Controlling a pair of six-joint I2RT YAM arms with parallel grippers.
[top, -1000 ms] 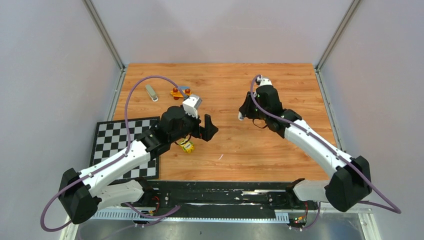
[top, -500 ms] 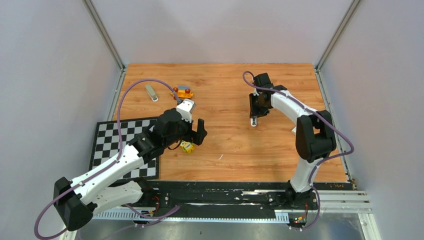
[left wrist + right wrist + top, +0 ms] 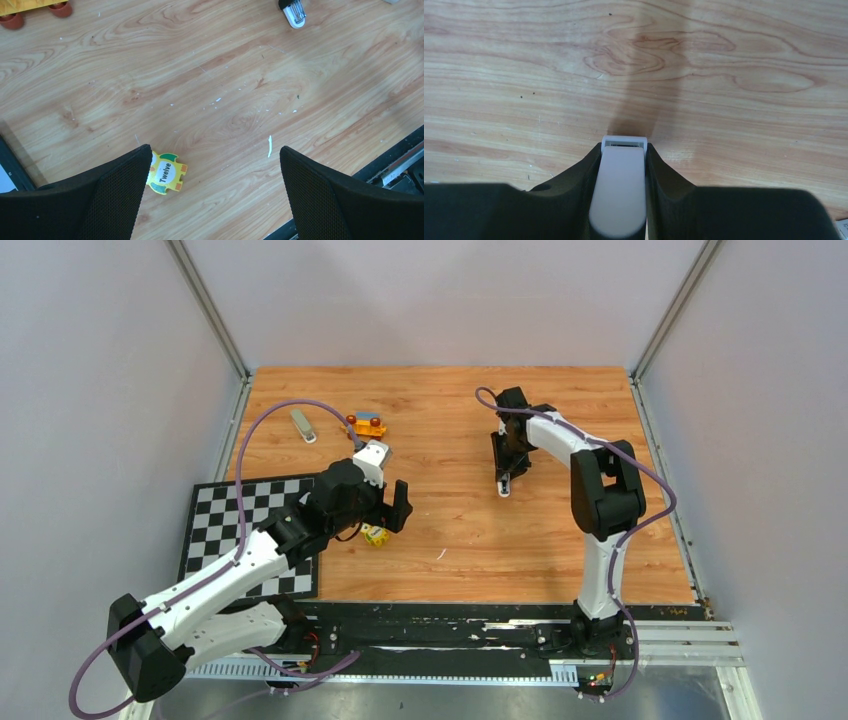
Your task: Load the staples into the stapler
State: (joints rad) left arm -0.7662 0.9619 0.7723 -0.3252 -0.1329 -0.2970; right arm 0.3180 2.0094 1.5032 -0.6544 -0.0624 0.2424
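Note:
My left gripper swings outward and lowers onto the grey oblong object [image 3: 303,424] next, since the object lies outward of it, to the left in the top view.
My right gripper [image 3: 506,472] is shut on a white stapler [image 3: 505,486] and holds it nose down, close over the wooden table right of centre. In the right wrist view the stapler [image 3: 620,190] sits between the two black fingers of the gripper [image 3: 624,150], its front end towards the wood. The left wrist view shows the stapler's tip [image 3: 293,11] with ridged metal in it. My left gripper [image 3: 215,155] is open and empty, well above the table at mid-left [image 3: 396,508]. I see no loose staples in any view.
A yellow puzzle piece marked "Twelve" [image 3: 166,173] lies by the left finger [image 3: 376,535]. An orange toy car [image 3: 365,425] and a small grey oblong object [image 3: 303,425] lie at the back left. A checkerboard mat [image 3: 225,515] lies on the left. A white sliver [image 3: 269,145] lies on the wood.
My right arm has folded up and swung the stapler from a sideways hold to nose down over the table. My left gripper has drawn back to the left, over the yellow piece.

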